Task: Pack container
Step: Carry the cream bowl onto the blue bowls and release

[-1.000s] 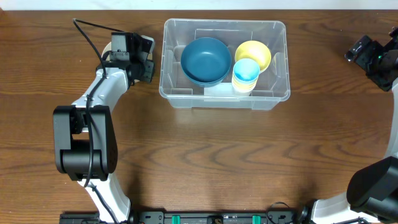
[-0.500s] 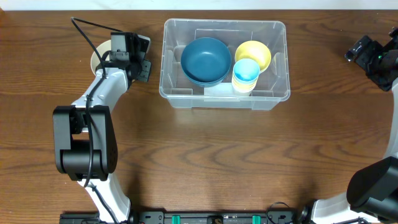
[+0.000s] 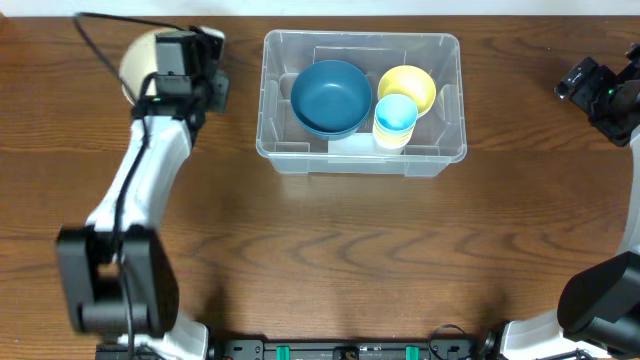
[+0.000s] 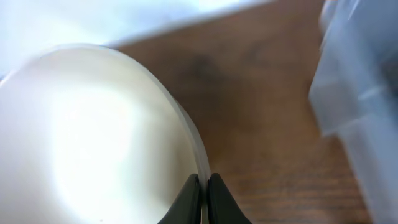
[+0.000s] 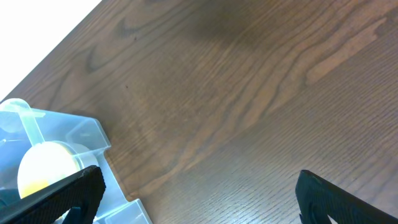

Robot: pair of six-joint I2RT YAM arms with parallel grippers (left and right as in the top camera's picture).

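Note:
I will lift the cream bowl over the container's side with my left gripper and lower it inside the dark blue bowl, because the dark blue bowl stands empty in the container.
The container, a large clear bin, stands at the table's back centre and shows at the right edge of the left wrist view. Inside it are a dark blue bowl, a yellow bowl and a light blue cup. A cream bowl is left of the container. My left gripper is shut on that bowl's rim, one finger inside and one outside. Over bare wood to the right of the container, my right gripper is open and holds nothing.
The table is dark brown wood, and its back edge meets a white surface just beyond the cream bowl. A black cable loops over the left arm. The container's corner lies at the left of the right wrist view.
My left gripper has closed on the cream bowl's rim and moved up and left, away from the container, with the bowl now more exposed. The right arm has not moved.

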